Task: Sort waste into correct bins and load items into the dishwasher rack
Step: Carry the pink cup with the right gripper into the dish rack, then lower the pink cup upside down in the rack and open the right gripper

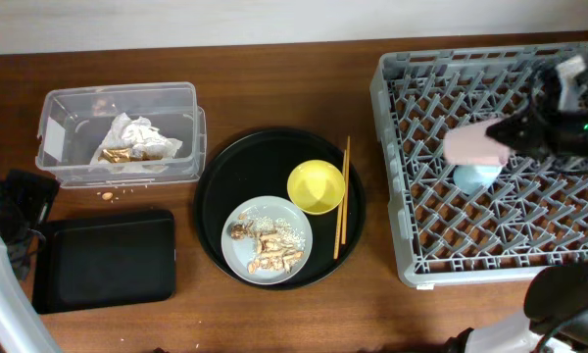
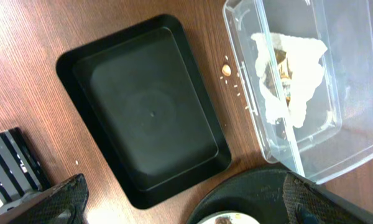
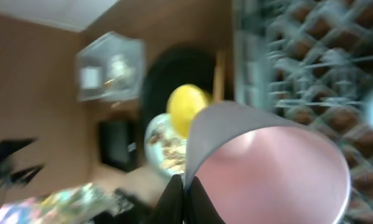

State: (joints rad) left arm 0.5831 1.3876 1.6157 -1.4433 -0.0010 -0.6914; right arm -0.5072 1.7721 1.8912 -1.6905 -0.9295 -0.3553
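The empty wires of the rack beside the light-blue cup are below and left of my right gripper in the overhead view, so next it needs to move over them, go down and release.
Over the grey dishwasher rack [image 1: 390, 186], my right gripper [image 1: 514, 137] is shut on the rim of the pink cup [image 1: 477, 145]. That cup [image 3: 267, 174] fills the blurred right wrist view, its edge pinched between the fingers. A light-blue cup [image 1: 475, 177] stands in the rack just below it. The yellow bowl [image 1: 317, 186], the plate [image 1: 301, 227] with food scraps [image 1: 265, 250] and the chopsticks [image 1: 342, 196] lie on the round black tray [image 1: 216, 186]. The napkin [image 1: 137, 137] is in the clear tub [image 1: 54, 127]. My left gripper [image 2: 186, 205] hangs open above the shallow black tray [image 2: 149, 112].
A few crumbs [image 2: 226, 70] lie on the wood between the tub and the shallow tray. A black ribbed block [image 2: 12, 168] sits left of that tray. My left arm's white body [image 1: 0, 294] fills the front left corner.
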